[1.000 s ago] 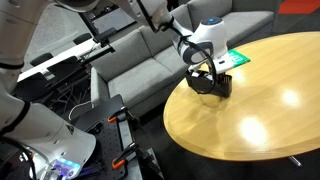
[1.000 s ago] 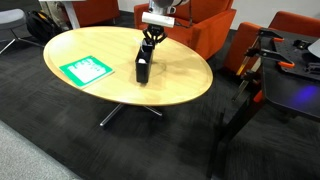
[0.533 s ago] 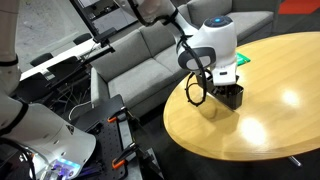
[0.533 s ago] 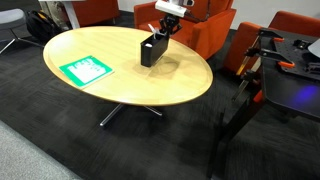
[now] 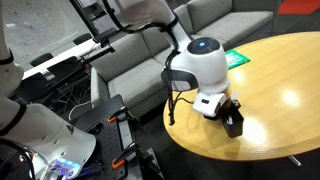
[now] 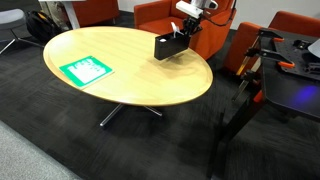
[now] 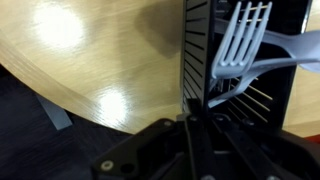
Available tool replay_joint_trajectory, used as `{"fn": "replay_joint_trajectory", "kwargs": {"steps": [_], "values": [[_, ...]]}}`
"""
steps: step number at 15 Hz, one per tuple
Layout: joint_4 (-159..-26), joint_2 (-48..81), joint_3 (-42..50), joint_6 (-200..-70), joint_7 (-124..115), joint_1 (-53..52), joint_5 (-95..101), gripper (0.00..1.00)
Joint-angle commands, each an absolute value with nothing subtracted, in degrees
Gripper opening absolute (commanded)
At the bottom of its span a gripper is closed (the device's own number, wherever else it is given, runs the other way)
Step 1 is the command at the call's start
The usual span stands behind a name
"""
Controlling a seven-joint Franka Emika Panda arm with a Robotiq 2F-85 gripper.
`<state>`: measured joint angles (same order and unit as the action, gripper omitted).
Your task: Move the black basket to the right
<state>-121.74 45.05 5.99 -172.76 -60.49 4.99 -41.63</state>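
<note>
My gripper next lowers and levels the black basket (image 5: 234,120) onto bare table near the table's edge to release the basket's side, since I hold it tilted.
The black basket (image 5: 234,120) is a small narrow open-top tray. It is close to the edge of the round wooden table (image 5: 285,105) in both exterior views, basket (image 6: 168,46), table (image 6: 120,88). My gripper (image 5: 216,106) (image 6: 185,33) is shut on the basket's wall. In the wrist view the fingers (image 7: 190,122) pinch the slatted black wall (image 7: 196,50), and a white plastic fork (image 7: 240,45) lies inside. The basket is lifted off the table.
A flat green-and-white packet (image 5: 236,58) (image 6: 86,69) lies on the table away from the basket. A grey sofa (image 5: 140,60) stands beside the table. Orange chairs (image 6: 160,12) stand behind the basket's edge. A black cart (image 6: 290,75) is nearby.
My gripper has carried the basket from the middle of the table toward its edge near the orange chairs, turning it on the way.
</note>
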Motion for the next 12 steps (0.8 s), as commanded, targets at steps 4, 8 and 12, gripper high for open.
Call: {"fn": "replay_joint_trajectory", "kwargs": {"steps": [4, 8, 12], "values": [[-126.5, 42.8, 2.7, -179.7, -61.7, 7.0, -50.2, 0.01], [-127.1, 43.3, 2.1, -179.0, -61.4, 6.8, -52.3, 0.01], [-127.0, 44.7, 3.1, -178.7, -62.3, 5.2, -52.3, 0.01]]}}
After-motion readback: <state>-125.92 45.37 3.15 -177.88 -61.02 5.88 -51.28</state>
